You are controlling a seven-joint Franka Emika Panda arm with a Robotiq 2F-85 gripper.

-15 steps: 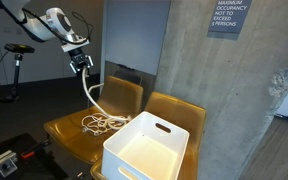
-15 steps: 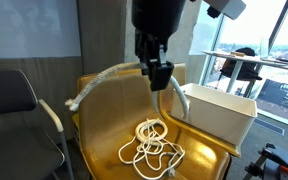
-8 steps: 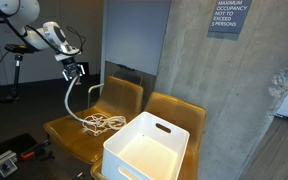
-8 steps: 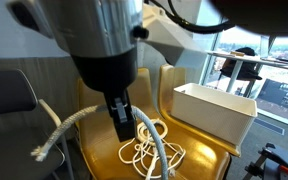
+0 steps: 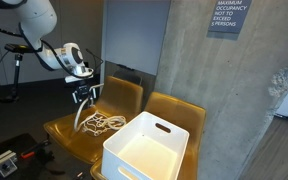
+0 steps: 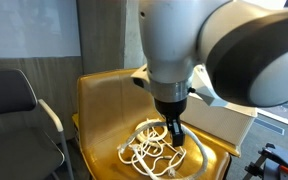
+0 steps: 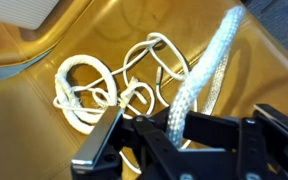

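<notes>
My gripper should next move toward the white bin's side, over the loose loops that lie there, and let go of the braided part of the rope there.
A white rope (image 5: 102, 123) lies in loose loops on the seat of a mustard-yellow chair (image 5: 62, 132). My gripper (image 5: 82, 96) hangs low over that seat, shut on a thick braided stretch of the rope (image 7: 199, 80). In the wrist view this stretch runs from the upper right down between the black jaws of the gripper (image 7: 172, 128), and the thinner loops (image 7: 99, 85) lie on the seat beyond. In an exterior view the gripper (image 6: 174, 129) sits just above the rope pile (image 6: 152, 150), and the arm hides much of the chair back (image 6: 104, 100).
A large white bin (image 5: 149, 150) stands on the neighbouring yellow chair (image 5: 179, 110). A concrete pillar (image 5: 234, 100) rises behind. A grey chair (image 6: 24, 110) with a metal armrest stands beside the yellow one. Dark gear lies on the floor (image 5: 4, 160).
The gripper has come down from well above the chair to just over the seat, still shut on the rope. The hanging stretch of rope down to the pile is now shorter.
</notes>
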